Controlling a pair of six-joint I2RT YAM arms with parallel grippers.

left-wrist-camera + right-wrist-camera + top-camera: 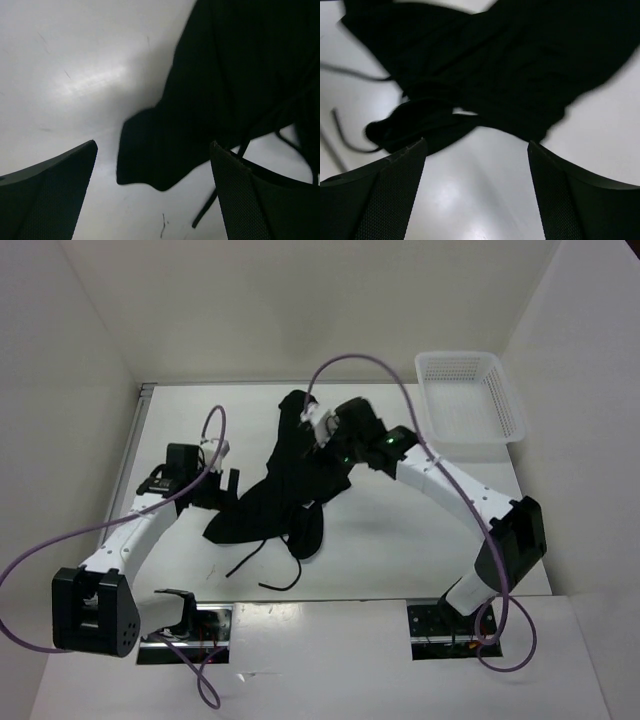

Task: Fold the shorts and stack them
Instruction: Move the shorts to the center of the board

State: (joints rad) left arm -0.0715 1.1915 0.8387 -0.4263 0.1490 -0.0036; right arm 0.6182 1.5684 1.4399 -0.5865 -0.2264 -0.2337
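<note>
Next, my left gripper lowers its open fingers onto the near corner of the shorts and closes them there, because that corner sticks out between them over bare table.
The black shorts (280, 480) lie crumpled in the middle of the white table, with the thin drawstring (262, 558) trailing toward the near side. My left gripper (228, 492) is open and empty at the shorts' left edge. In the left wrist view the left gripper (155, 200) stands just short of a corner of the shorts (225, 75), and a drawstring end (205, 212) lies by its right finger. My right gripper (332, 462) is open and empty over the shorts' right side. In the right wrist view the right gripper (477, 195) has bare table between its fingers and the bunched shorts (495, 65) just ahead.
A white mesh basket (468, 359) stands at the far right corner of the table. White walls enclose the table on the left, back and right. Purple cables loop above both arms.
</note>
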